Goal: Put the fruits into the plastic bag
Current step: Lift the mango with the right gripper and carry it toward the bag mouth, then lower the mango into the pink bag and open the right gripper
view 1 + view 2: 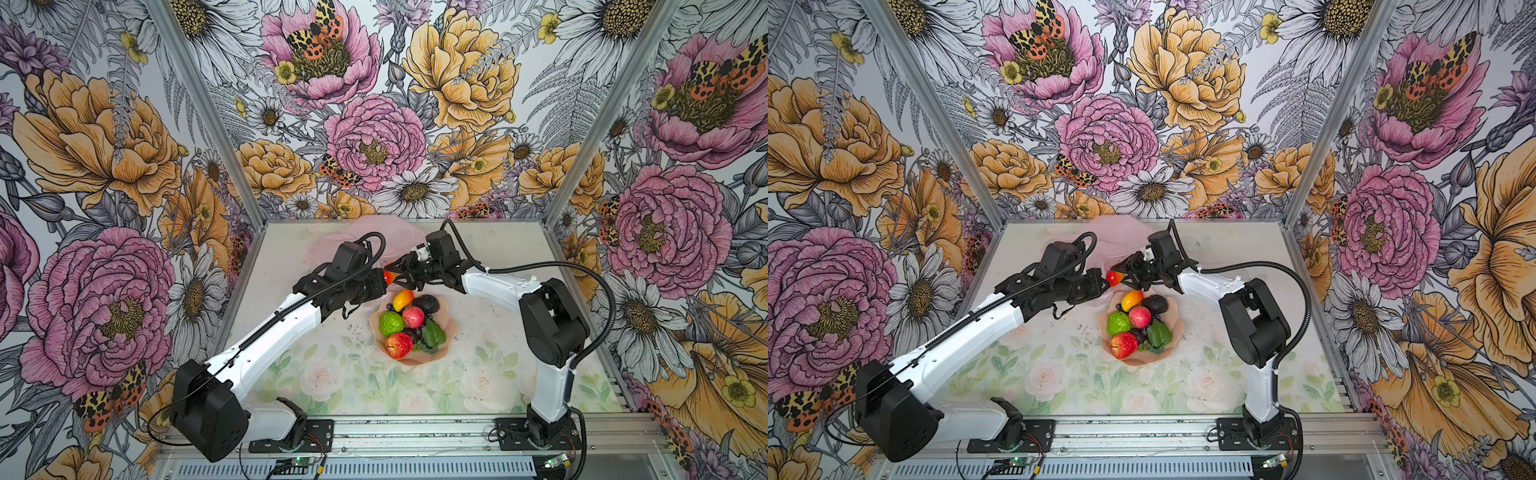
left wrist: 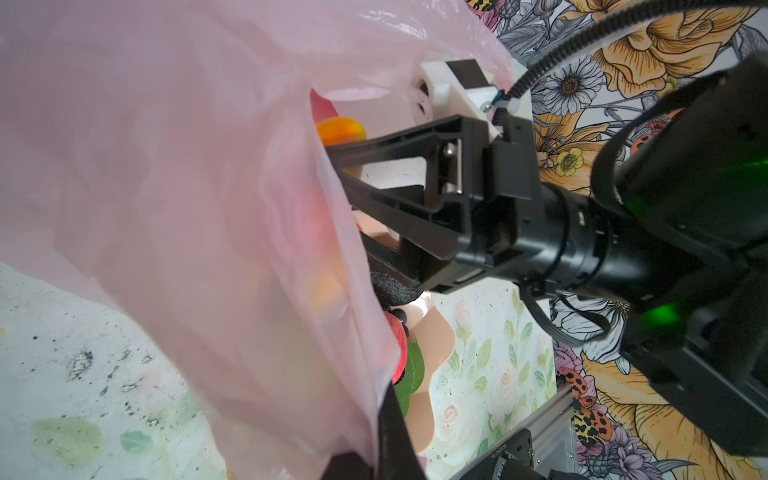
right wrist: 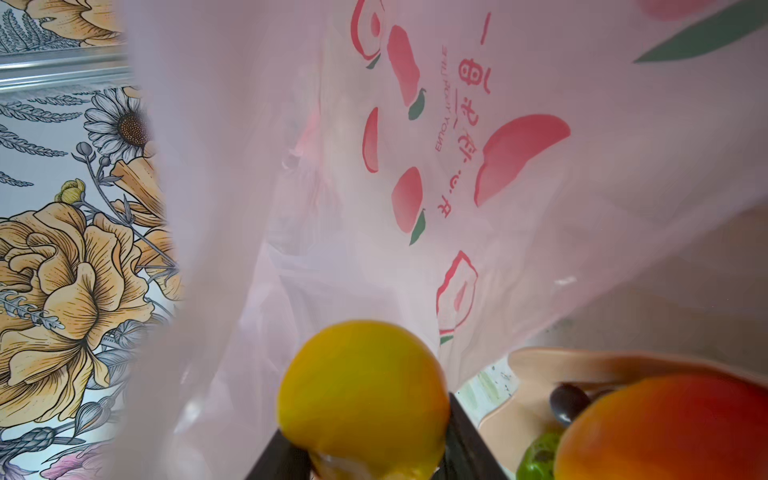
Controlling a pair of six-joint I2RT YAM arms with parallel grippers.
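My right gripper moves outward into the opening of the pale-pink bag [image 3: 328, 264] next and releases the mango, since my left gripper holds the bag's edge lifted.
My left gripper [image 2: 384, 440] is shut on the edge of the pale-pink plastic bag [image 2: 187, 187], holding it lifted off the table. The bag [image 1: 370, 239] spreads toward the back wall in both top views. My right gripper [image 3: 365, 457] is shut on an orange-yellow mango [image 3: 361, 395] right at the bag's mouth, also seen as the mango [image 1: 389, 276]. The other fruits lie in the peach bowl [image 1: 452, 328]: a second mango [image 1: 402, 299], a dark avocado [image 1: 425, 303], two red apples [image 1: 412, 317] [image 1: 398, 345], a bumpy green fruit [image 1: 390, 324] and grapes with a leaf [image 1: 432, 334].
The bowl [image 1: 1173, 322] stands mid-table, just in front of both grippers. Floral walls close in the back and both sides. An aluminium rail [image 1: 415, 434] with the arm bases runs along the front edge.
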